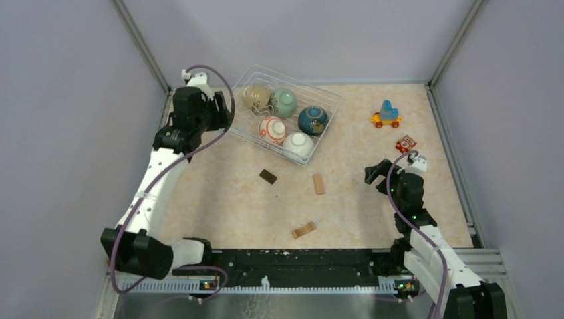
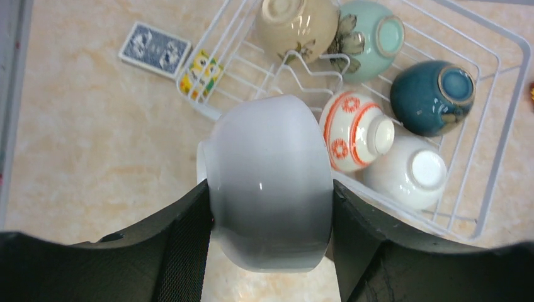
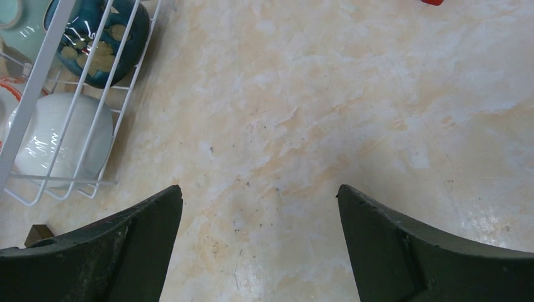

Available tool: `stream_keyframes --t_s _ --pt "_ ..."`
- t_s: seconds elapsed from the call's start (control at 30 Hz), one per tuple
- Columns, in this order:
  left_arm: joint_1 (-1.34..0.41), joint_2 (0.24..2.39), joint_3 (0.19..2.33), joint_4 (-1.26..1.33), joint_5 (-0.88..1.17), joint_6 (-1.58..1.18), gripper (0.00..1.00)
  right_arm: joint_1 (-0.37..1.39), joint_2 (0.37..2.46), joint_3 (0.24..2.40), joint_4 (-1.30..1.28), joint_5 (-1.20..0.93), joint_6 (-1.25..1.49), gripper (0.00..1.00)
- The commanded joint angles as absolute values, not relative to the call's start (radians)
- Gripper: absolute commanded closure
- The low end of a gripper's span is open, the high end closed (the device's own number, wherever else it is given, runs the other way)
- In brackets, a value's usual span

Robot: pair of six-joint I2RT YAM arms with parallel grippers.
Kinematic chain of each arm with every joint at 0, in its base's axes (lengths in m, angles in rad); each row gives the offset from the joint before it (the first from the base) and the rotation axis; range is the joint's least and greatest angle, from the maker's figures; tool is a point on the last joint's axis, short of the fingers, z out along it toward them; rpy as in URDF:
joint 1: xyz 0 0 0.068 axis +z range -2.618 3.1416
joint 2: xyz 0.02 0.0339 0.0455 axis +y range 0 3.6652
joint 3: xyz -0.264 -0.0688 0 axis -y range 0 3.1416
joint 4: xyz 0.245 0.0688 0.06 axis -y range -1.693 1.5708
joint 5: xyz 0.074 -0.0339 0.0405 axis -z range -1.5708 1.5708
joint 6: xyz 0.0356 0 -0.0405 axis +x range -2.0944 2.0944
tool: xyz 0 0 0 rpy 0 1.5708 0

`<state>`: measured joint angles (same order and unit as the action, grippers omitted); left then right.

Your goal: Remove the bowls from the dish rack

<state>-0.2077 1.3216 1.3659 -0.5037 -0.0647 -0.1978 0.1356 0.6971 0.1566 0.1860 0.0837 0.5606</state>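
My left gripper comes back from the rack and down beside the dark brown block next, because empty table there (image 1: 239, 179) (image 2: 229, 278) leaves room for the white bowl.
My left gripper (image 2: 271, 189) is shut on a plain white bowl (image 2: 264, 138), with one finger against each side of it, at the left rim of the dish rack (image 2: 497, 145). In the top view this gripper (image 1: 216, 114) hides the held bowl. Inside the rack (image 1: 328, 97) lie a beige bowl (image 1: 255, 97), a mint green bowl (image 1: 284, 102), a dark blue bowl (image 1: 312, 120), an orange-patterned white bowl (image 1: 273, 129) and another white bowl (image 1: 298, 144), bottoms up or tilted. My right gripper (image 1: 376, 171) (image 3: 258, 189) stands open over bare table, right of the rack.
A blue playing card (image 2: 154, 48) and a small colourful item (image 2: 200, 74) lie by the rack's far-left corner. Brown blocks (image 1: 268, 176) (image 1: 318, 184) (image 1: 304, 230) are scattered mid-table. A toy train (image 1: 386, 115) and a red toy (image 1: 406, 143) sit at the right.
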Motion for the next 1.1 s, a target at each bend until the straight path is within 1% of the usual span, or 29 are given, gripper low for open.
stream_keyframes --t_s 0.0,0.13,0.3,0.47,0.63,0.93,1.07 --pt "-0.178 1.152 1.204 -0.450 0.070 -0.316 0.41 0.142 0.679 0.152 0.209 0.081 0.555 0.08" --pt "-0.175 1.049 1.068 -0.456 0.239 -0.383 0.41 0.141 0.672 0.150 0.209 0.079 0.557 0.08" --pt "-0.175 1.001 0.908 -0.417 0.387 -0.478 0.41 0.141 0.672 0.150 0.209 0.078 0.559 0.08" --pt "-0.175 1.002 0.794 -0.338 0.396 -0.571 0.39 0.141 0.665 0.149 0.207 0.076 0.560 0.08" --pt "-0.175 1.050 0.730 -0.277 0.396 -0.621 0.39 0.142 0.657 0.146 0.207 0.077 0.561 0.08" --pt "-0.175 1.156 0.654 -0.221 0.413 -0.617 0.40 0.141 0.652 0.144 0.207 0.073 0.562 0.08" --pt "-0.175 1.191 0.633 -0.218 0.387 -0.615 0.38 0.142 0.652 0.144 0.207 0.075 0.562 0.08"
